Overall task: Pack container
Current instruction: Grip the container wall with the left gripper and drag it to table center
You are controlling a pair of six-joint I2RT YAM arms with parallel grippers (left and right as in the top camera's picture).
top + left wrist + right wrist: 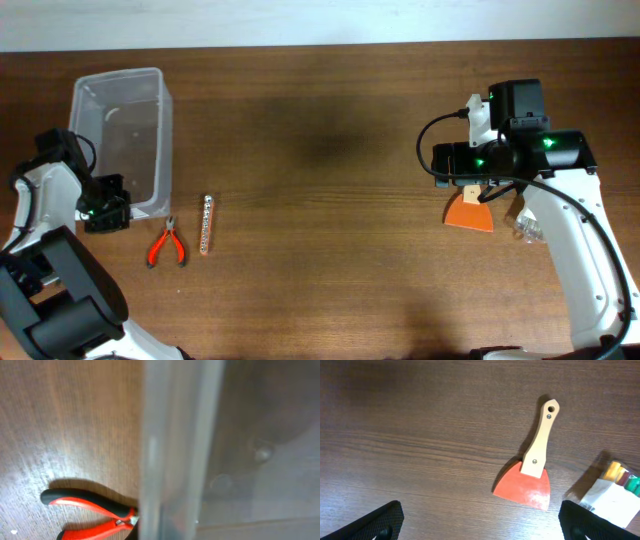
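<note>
The table's bare middle lies to the right of my left gripper in the overhead view, so I will swing the tub crosswise onto it and release the tub's side.
The container (163, 130) is a clear plastic tub at the far left, and nothing shows inside it. My left gripper (106, 208) is at its near corner, closed on the wall. In the left wrist view that wall (175, 450) fills the middle and hides my fingers. Red-handled pliers (167, 245) lie just in front of the tub and show in the left wrist view (85, 510). A thin light-coloured strip (205, 224) lies beside them. My right gripper (480, 520) is open and empty, hovering over the table beside an orange scraper (530, 477) with a wooden handle.
The scraper also shows in the overhead view (470, 213), under the right arm (500, 155). A small clear packet with coloured pieces (615, 497) lies to its right, also in the overhead view (527, 231). The table's back edge runs along the top.
</note>
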